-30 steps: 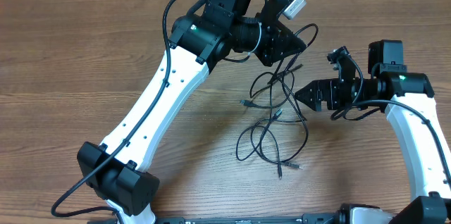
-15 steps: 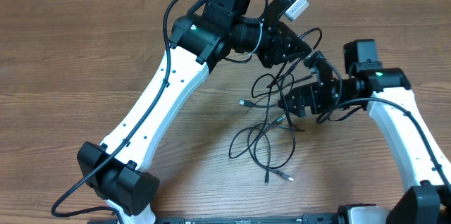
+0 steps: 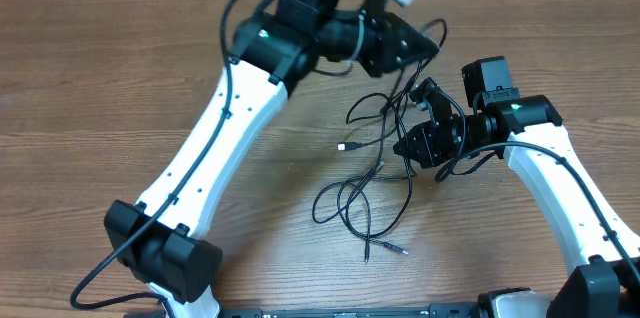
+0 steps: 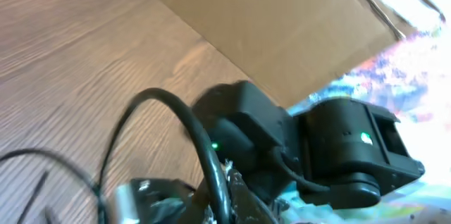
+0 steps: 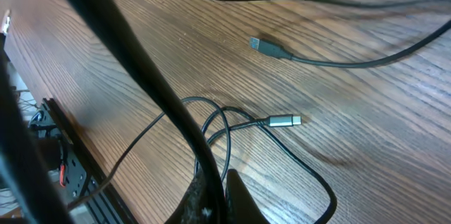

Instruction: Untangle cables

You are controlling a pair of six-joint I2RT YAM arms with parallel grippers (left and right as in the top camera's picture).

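Note:
Next, the right gripper rises, pulling toward the right in the overhead view, over bare wood beside the cable loops. Then it releases its piece of cable, because the cables still lie crossed.
Thin black cables lie in loose crossed loops on the wooden table, with plug ends at the left and the front. My left gripper is raised at the back and is shut on one cable strand, which rises from the tangle. My right gripper sits low beside the loops, shut on another cable strand that runs between its fingers. In the right wrist view, two metal-tipped plugs rest on the wood.
A brown cardboard wall stands behind the table's far edge. The right arm's black wrist housing is close in front of the left gripper. Bare wood stretches to the left.
My right gripper has moved left to the tangle and shut on a strand. The left gripper drew back and up with its cable, and the loops slid left.

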